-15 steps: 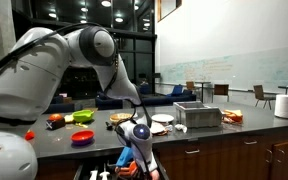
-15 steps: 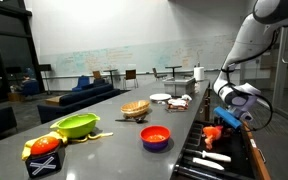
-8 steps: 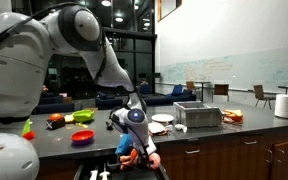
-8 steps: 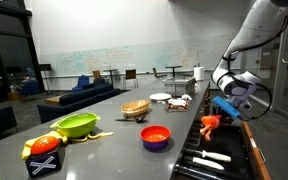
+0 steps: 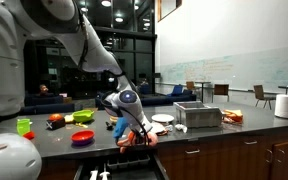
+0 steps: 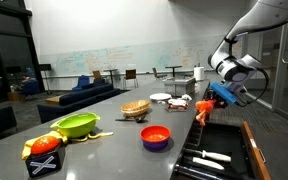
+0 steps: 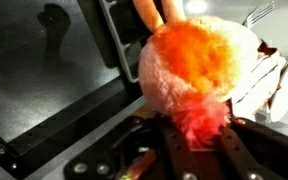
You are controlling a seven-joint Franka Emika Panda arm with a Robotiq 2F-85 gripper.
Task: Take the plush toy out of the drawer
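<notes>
I will swing my gripper away from the drawer [image 6: 216, 160] to above the bare countertop [image 6: 175, 121] beside the red bowl, then lower it there and release the plush toy.
My gripper [image 5: 131, 124] is shut on the plush toy [image 5: 136, 138], a red-orange soft lump that hangs from the jaws above the countertop edge. In an exterior view the gripper [image 6: 216, 96] holds the toy [image 6: 202, 111] well above the open drawer [image 6: 216, 160], whose dark inside holds small white items. In the wrist view the toy [image 7: 196, 70] fills the middle, orange with pale patches, its red tuft pinched between the gripper's [image 7: 198, 140] dark fingers.
On the grey countertop [image 6: 104, 150] stand a red bowl [image 6: 155, 136], a green bowl [image 6: 76, 125], a tan basket [image 6: 135, 108] and white dishes [image 6: 160, 97]. A plastic bin [image 5: 197, 115] and a paper roll [image 5: 286, 105] sit further along.
The gripper has lifted the plush toy up out of the drawer, from drawer level to above countertop height. The arm has swung upward with it.
</notes>
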